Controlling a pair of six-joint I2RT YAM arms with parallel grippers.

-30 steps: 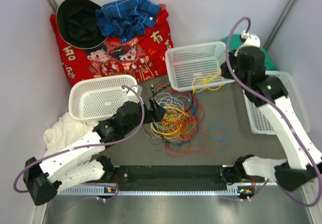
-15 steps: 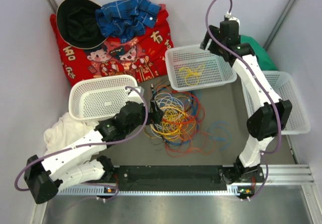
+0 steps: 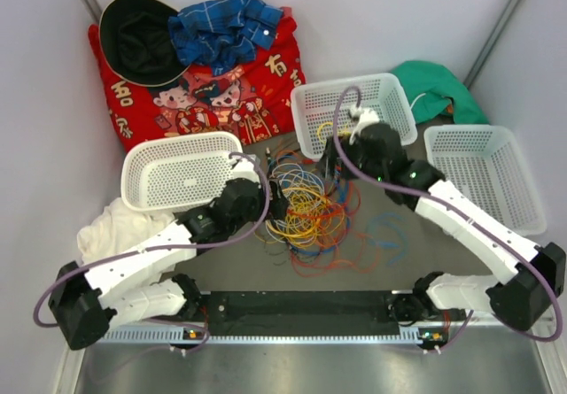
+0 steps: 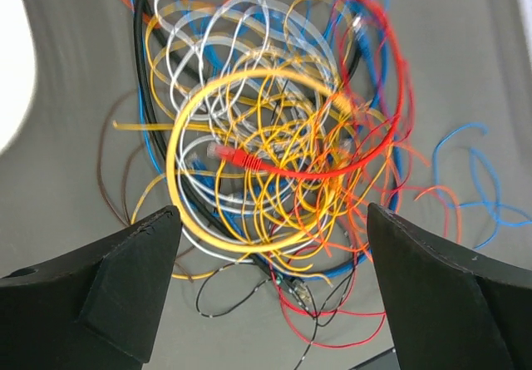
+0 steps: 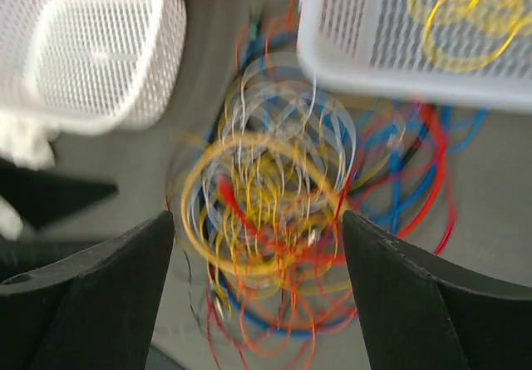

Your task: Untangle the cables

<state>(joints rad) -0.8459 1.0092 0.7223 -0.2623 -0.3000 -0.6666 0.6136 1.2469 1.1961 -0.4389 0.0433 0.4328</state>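
Observation:
My right gripper will next move back and down onto the thin orange cables. They lie across the near side of the thick yellow loop.
The cables (image 3: 306, 210) lie as one tangle of yellow, orange, red, blue and grey-white loops in the middle of the table. My left gripper (image 3: 276, 199) hangs at the tangle's left edge, open and holding nothing. In the left wrist view the tangle (image 4: 266, 154) fills the space beyond the open left gripper (image 4: 273, 220), with a thick yellow loop (image 4: 172, 166) on top. My right gripper (image 3: 333, 166) hovers over the tangle's far right side, open and empty. The right wrist view is blurred, with the cables (image 5: 266, 212) below the right gripper (image 5: 258, 220). One yellow cable (image 5: 465, 8) lies in the middle basket (image 3: 354, 111).
A white basket (image 3: 182, 171) stands left of the tangle, another (image 3: 483, 177) at the right. Behind lie a red printed cloth (image 3: 204, 88), a black hat (image 3: 137, 35), a blue plaid cloth (image 3: 226, 24) and a green cloth (image 3: 434, 84). A white cloth (image 3: 111, 230) sits front left.
My right gripper opened over the middle basket and left the yellow cable there. It then swung down and left to hover over the tangle. The left arm barely moved.

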